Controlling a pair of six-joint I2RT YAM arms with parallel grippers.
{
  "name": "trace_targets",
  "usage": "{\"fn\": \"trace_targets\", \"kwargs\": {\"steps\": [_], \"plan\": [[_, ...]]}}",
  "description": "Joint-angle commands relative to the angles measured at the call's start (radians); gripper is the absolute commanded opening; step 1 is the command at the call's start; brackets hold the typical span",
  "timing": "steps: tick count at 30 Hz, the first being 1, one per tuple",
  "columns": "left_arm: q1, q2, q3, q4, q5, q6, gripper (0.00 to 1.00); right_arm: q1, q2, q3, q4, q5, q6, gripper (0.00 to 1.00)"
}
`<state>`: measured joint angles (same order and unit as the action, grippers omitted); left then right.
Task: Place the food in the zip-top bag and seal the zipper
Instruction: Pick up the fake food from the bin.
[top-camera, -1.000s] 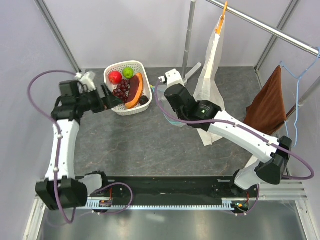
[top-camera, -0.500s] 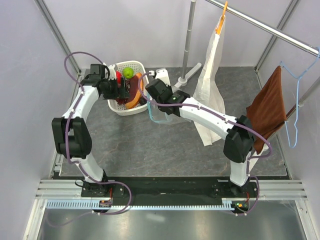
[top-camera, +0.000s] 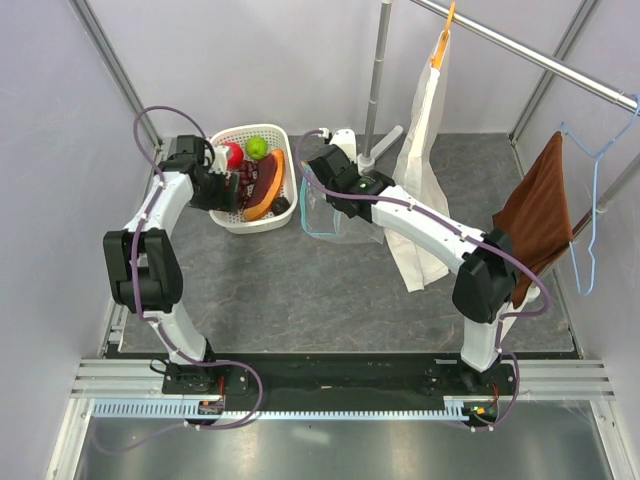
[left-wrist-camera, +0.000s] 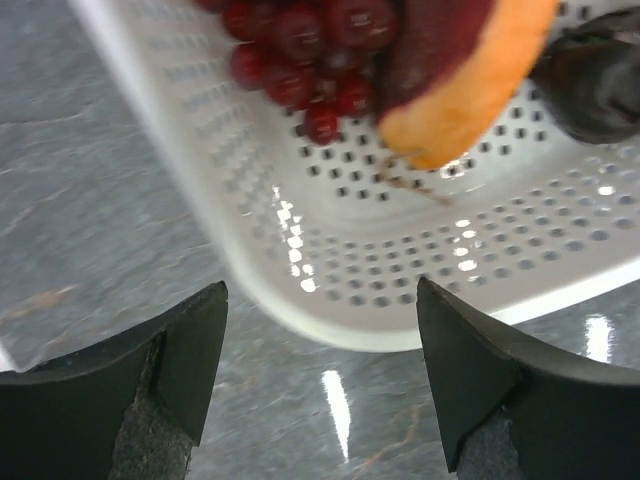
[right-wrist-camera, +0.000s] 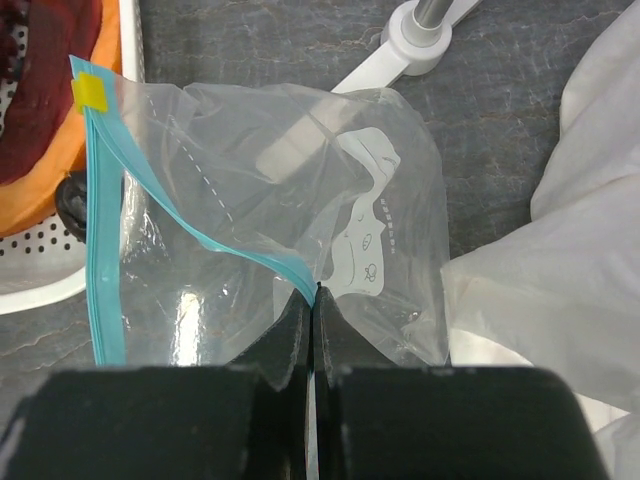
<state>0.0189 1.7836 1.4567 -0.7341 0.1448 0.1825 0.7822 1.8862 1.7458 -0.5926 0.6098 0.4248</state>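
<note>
My left gripper moves past the basket's near rim onto the papaya slice's middle next, since the slice lies outward and to the gripper's right in the top view.
The white basket holds a red apple, a green fruit, dark grapes, a papaya slice and a small dark ball. My left gripper is open and empty at the basket's near-left rim; grapes, papaya and ball lie beyond it. My right gripper is shut on the teal zipper edge of the clear zip-top bag, holding it just right of the basket. The bag hangs with its mouth open.
A long white cloth hangs from a pole right of the zip-top bag and shows in the right wrist view. The pole's white stand base sits behind the bag. A brown cloth hangs at far right.
My left arm came down lower at the basket's near-left rim. My right gripper carried the bag left and back, close beside the basket.
</note>
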Motion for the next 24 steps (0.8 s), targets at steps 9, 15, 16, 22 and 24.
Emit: {"fn": "trace_targets", "kwargs": {"steps": [9, 15, 16, 22, 24], "plan": [[-0.006, -0.012, 0.249, -0.033, 0.269, 0.064, 0.91, -0.035, -0.075, -0.022, 0.002, -0.05, 0.032, 0.0], [-0.14, 0.201, 0.451, -0.021, 0.154, -0.017, 0.94, -0.047, -0.094, -0.055, 0.004, -0.073, 0.043, 0.0], [-0.152, 0.232, 0.503, -0.024, 0.142, -0.034, 0.94, -0.049, -0.099, -0.057, 0.002, -0.077, 0.046, 0.0], [-0.168, 0.421, 0.616, -0.021, 0.039, -0.067, 0.95, -0.051, -0.119, -0.071, 0.002, -0.091, 0.049, 0.0], [-0.168, 0.459, 0.622, -0.005, 0.033, -0.069, 0.95, -0.05, -0.124, -0.083, 0.001, -0.093, 0.049, 0.0]]}}
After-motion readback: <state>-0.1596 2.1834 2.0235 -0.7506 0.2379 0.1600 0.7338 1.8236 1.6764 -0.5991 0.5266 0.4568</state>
